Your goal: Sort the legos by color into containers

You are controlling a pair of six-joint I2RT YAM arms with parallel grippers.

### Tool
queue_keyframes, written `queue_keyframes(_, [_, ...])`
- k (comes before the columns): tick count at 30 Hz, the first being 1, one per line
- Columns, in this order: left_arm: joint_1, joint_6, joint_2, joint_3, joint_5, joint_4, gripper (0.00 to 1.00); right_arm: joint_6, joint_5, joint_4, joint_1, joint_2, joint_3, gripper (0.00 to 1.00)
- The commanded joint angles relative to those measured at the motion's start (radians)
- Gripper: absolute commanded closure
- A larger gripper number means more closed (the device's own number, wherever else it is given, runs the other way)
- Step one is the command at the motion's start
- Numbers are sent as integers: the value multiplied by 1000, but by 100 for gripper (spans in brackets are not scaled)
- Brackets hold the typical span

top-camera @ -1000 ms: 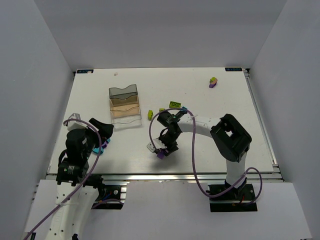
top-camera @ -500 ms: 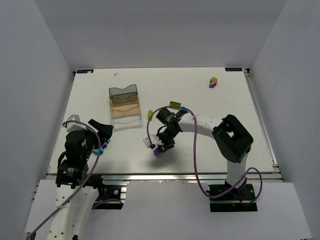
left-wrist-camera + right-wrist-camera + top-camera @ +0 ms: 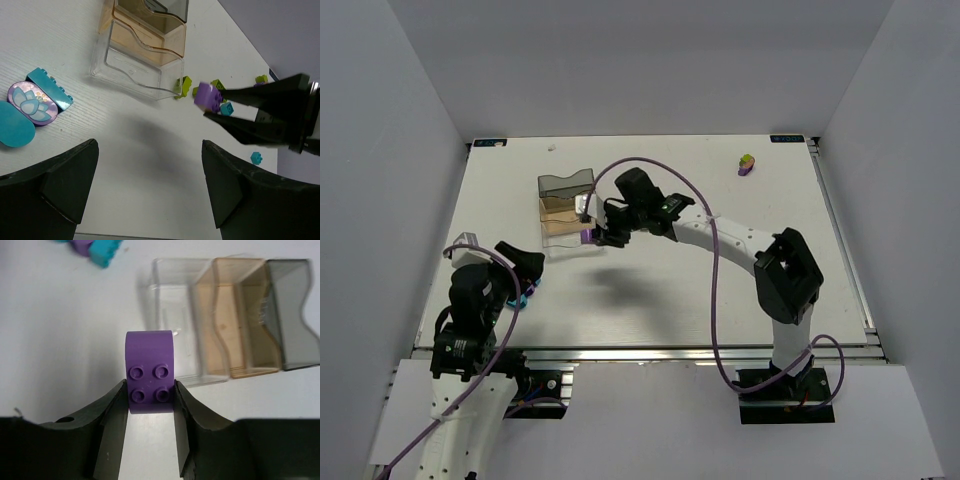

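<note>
My right gripper carries the purple lego outward next, lowers it over the clear bin's open top (image 3: 570, 243) (image 3: 183, 342) and releases it, since that bin is still empty.
My right gripper (image 3: 592, 235) is shut on a purple brick (image 3: 149, 371), four studs showing, and holds it above the table just in front of the clear bin (image 3: 175, 315). The three joined containers (image 3: 565, 205) stand at the back left: clear nearest, tan (image 3: 235, 320) in the middle, smoky grey (image 3: 292, 310) farthest. The left wrist view shows the same purple brick (image 3: 208, 96) in the black fingers beside the clear bin (image 3: 135, 70). My left gripper (image 3: 525, 270) is open and empty near the table's left front; its jaws (image 3: 149, 150) stand wide apart.
A cyan brick with a purple lotus tile (image 3: 32, 97) and a cyan oval piece (image 3: 15, 130) lie by my left gripper. Lime bricks (image 3: 183, 86) and small cyan ones (image 3: 256, 158) lie right of the bins. A lime and purple pair (image 3: 747, 165) sits at the far right.
My right gripper has carried the purple brick from the near middle of the table up and left to the front of the bins. The left arm has hardly moved.
</note>
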Motion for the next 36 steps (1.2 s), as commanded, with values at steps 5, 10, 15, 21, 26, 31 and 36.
queue_keyframes(5, [3, -20, -30, -4, -19, -23, 7, 102, 169, 144, -6, 136, 178, 98])
queue_keyframes(10, [3, -20, -30, -2, -22, -30, 7, 78, 182, 151, -5, 210, 242, 85])
queue_keyframes(15, [3, -18, -27, -2, -24, -33, 7, 59, 196, 170, -6, 256, 256, 71])
queue_keyframes(21, [3, -15, -18, 10, -25, -43, 7, 52, 199, 178, -6, 299, 285, 56])
queue_keyframes(26, [3, -8, 2, 19, -25, -51, 7, 50, 197, 187, -6, 304, 278, 29])
queue_keyframes(31, [3, -6, 25, 25, -30, -48, 7, 53, 187, 197, -11, 282, 259, 25])
queue_keyframes(36, [3, -26, 97, 50, -85, -95, 13, 118, 78, 183, -46, 190, 241, 26])
